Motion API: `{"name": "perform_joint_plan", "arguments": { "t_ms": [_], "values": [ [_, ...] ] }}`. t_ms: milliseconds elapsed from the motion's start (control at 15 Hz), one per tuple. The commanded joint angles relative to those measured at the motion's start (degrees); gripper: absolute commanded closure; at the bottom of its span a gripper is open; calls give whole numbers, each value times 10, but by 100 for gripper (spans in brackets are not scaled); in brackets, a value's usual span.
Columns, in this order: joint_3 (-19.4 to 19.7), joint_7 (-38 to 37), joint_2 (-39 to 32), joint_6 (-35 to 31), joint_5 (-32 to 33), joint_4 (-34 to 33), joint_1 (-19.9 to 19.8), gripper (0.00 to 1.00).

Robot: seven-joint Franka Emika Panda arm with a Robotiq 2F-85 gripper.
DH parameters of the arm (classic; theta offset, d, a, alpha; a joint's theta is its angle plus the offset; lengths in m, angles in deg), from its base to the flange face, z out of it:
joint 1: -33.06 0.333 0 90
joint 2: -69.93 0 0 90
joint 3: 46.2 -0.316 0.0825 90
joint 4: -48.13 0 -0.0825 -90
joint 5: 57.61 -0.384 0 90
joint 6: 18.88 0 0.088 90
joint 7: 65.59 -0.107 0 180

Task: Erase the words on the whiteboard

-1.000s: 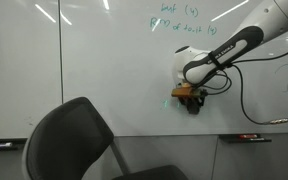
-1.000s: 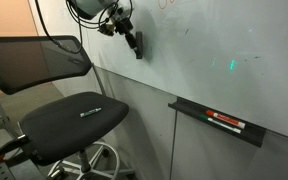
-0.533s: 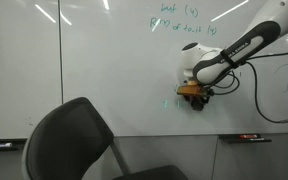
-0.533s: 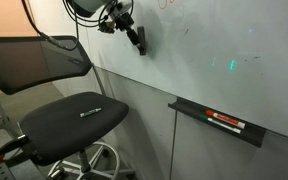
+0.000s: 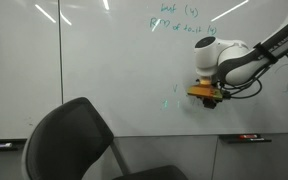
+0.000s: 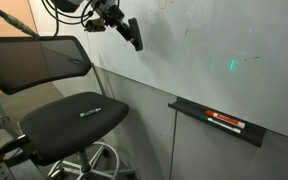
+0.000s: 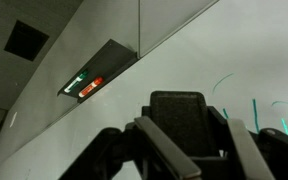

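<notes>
My gripper will next move back from the whiteboard and lower the eraser onto the chair seat's bare part (image 6: 64, 104) beside the marker to release it, because that part is below.
The whiteboard (image 5: 94, 70) carries green words (image 5: 184, 22) at the top and small green marks (image 5: 174, 92) lower down. My gripper (image 5: 208, 97) is shut on a black eraser (image 7: 177, 118) and holds it at the board, below the words and right of the small marks. In an exterior view the gripper (image 6: 134, 36) is high at the board, left of a green mark (image 6: 233, 65). In the wrist view green strokes (image 7: 259, 108) lie right of the eraser. Whether the eraser touches the board I cannot tell.
A black office chair (image 5: 79, 140) (image 6: 69, 115) stands in front of the board. A marker tray (image 6: 214, 122) (image 7: 99, 70) with markers hangs on the board's lower edge. Another board panel with faint writing (image 5: 284, 75) lies to the side.
The gripper with the eraser has moved away from the board and to the right, farther from the small green marks, and a little upward. The arm's elbow has swung with it.
</notes>
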State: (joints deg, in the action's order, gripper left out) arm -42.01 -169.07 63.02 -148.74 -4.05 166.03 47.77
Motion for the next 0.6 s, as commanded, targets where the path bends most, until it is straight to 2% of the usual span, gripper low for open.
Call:
{"name": "perform_joint_plan", "arguments": {
  "t_ms": [0, 267, 533],
  "values": [
    [-47, -76, 117, 1, 64, 112, -19, 69],
    [-98, -92, 199, 9, 65, 181, -27, 69],
    [-157, -88, 263, 35, 57, 218, -13, 69]
  ]
}}
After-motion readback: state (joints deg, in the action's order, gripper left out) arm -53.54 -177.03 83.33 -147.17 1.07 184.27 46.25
